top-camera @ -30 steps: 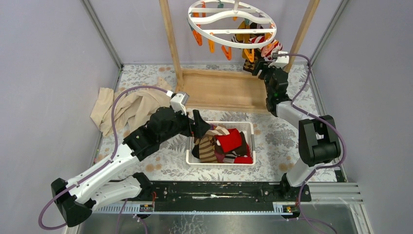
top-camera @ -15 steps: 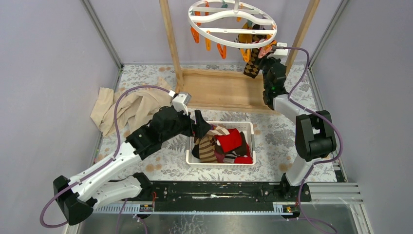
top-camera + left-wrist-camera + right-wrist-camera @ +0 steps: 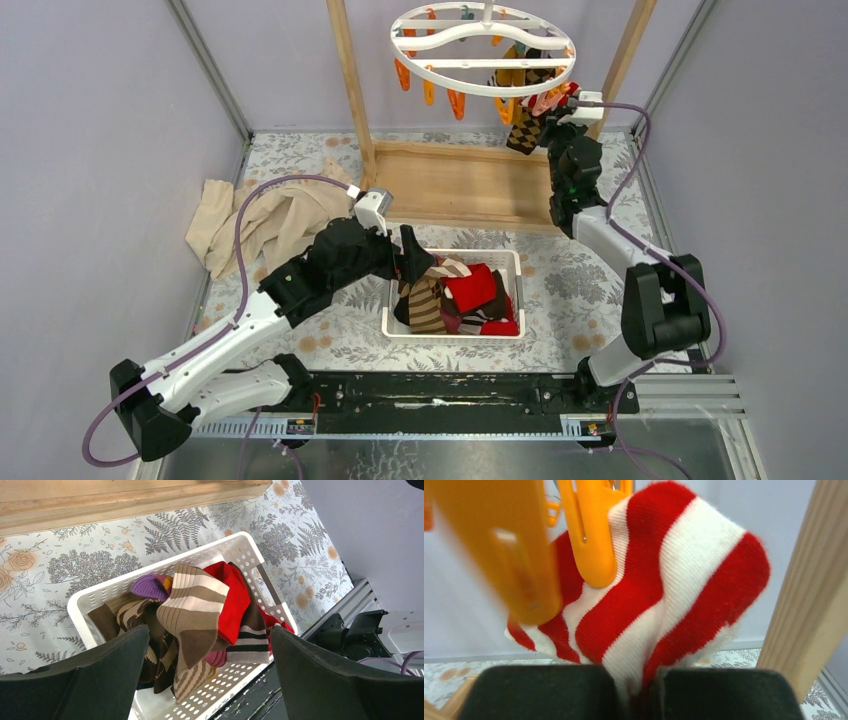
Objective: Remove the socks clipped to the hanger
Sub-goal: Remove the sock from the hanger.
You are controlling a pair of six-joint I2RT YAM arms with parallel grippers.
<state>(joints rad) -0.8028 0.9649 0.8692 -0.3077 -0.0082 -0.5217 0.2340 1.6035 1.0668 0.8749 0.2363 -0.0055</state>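
Observation:
The right gripper swings away from the crowding post toward the ring's near rim next, to its left in the top view, and releases the striped sock.
The white ring hanger (image 3: 483, 62) hangs from the wooden frame with orange clips below it. A few socks stay clipped at its right side: a red-and-white striped sock (image 3: 659, 595) held by an orange clip (image 3: 594, 535), a brown argyle sock (image 3: 522, 132) and a mustard one (image 3: 507, 72). My right gripper (image 3: 639, 692) is raised under the ring and shut on the striped sock's lower edge. My left gripper (image 3: 207, 680) hangs open over the basket, nothing between its fingers.
A white perforated basket (image 3: 395, 325) in the table's middle holds several loose socks, striped brown, red and purple (image 3: 150, 586). A beige cloth (image 3: 262, 225) lies at the left. The wooden rack's base (image 3: 455, 185) and uprights (image 3: 350, 80) stand at the back, one post (image 3: 814, 595) right beside the striped sock.
My right gripper has risen toward the ring's right side and closed on the striped sock. The hanger has swung slightly right. The left arm has stayed over the basket.

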